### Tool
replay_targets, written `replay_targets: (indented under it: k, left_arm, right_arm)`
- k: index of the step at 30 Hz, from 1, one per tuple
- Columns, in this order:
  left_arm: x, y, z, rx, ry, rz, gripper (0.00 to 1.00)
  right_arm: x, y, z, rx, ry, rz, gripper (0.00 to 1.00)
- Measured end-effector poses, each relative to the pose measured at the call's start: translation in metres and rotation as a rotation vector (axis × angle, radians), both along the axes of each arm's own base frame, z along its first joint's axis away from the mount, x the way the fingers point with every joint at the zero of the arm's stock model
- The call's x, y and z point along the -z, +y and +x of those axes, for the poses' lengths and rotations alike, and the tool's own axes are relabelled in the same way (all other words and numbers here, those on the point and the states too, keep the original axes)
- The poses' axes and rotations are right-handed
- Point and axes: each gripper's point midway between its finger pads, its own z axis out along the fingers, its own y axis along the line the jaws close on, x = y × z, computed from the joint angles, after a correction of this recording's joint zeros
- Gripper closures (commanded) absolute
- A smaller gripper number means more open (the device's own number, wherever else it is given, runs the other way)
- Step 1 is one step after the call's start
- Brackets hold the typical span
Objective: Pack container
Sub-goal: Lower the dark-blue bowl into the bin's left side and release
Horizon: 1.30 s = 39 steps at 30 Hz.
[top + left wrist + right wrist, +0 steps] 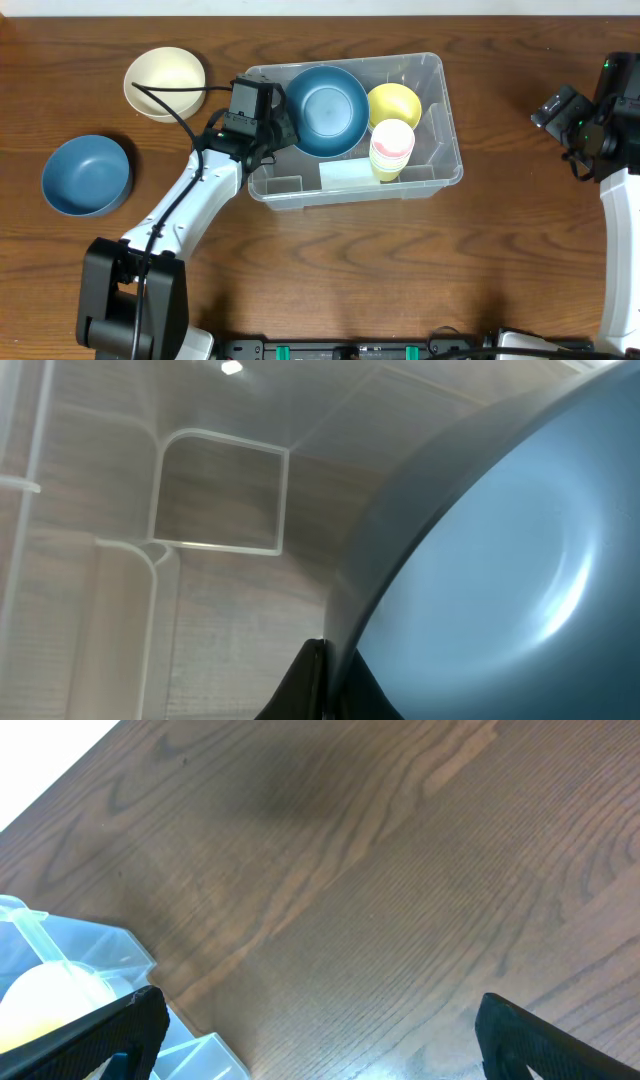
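The blue bowl still hangs over the bare bottom of the container, so I need to lower my left gripper, put the blue bowl beside the yellow bowl (395, 103) and let go of the blue bowl's rim.
The clear plastic container (440, 110) sits at the table's middle. Inside it are a yellow bowl (395, 103), a stack of pale cups (391, 148) and a pale label (350, 174). My left gripper (283, 118) is shut on the rim of a blue bowl (326, 108) and holds it tilted in the container's left half. In the left wrist view the blue bowl (500, 560) fills the right side, its rim pinched between my fingers (328, 680), with the container floor (215, 490) behind. My right gripper (315, 1030) is open and empty over bare table, right of the container (60, 955).
A second blue bowl (86, 175) sits at the far left of the table. A cream bowl (164, 82) sits at the back left, close to my left arm. The right arm (600, 120) hovers at the table's right edge.
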Motion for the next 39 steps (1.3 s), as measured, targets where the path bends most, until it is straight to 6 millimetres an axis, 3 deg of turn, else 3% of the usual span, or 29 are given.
replay_targets:
  k: [6,15,21,24,26,39]
  left_arm:
    - [0.002,0.0,0.001,0.0,0.003,0.001,0.94]
    - [0.034,-0.003,-0.001,0.007,0.071,0.021,0.94]
    - [0.038,-0.003,-0.001,0.007,0.08,0.024,0.93]
    - [0.038,-0.003,-0.001,0.01,0.077,0.027,0.72]
    - [0.037,-0.003,0.0,0.009,0.074,0.024,0.67]
    - [0.026,-0.009,0.013,0.014,0.007,-0.003,0.53]
  right_arm:
    - [0.0,0.0,0.0,0.0,0.0,0.0,0.01]
    - [0.0,0.0,0.0,0.0,0.0,0.0,0.01]
    - [0.0,0.0,0.0,0.0,0.0,0.0,0.01]
    - [0.0,0.0,0.0,0.0,0.0,0.0,0.01]
    - [0.0,0.0,0.0,0.0,0.0,0.0,0.01]
    - [0.0,0.0,0.0,0.0,0.0,0.0,0.01]
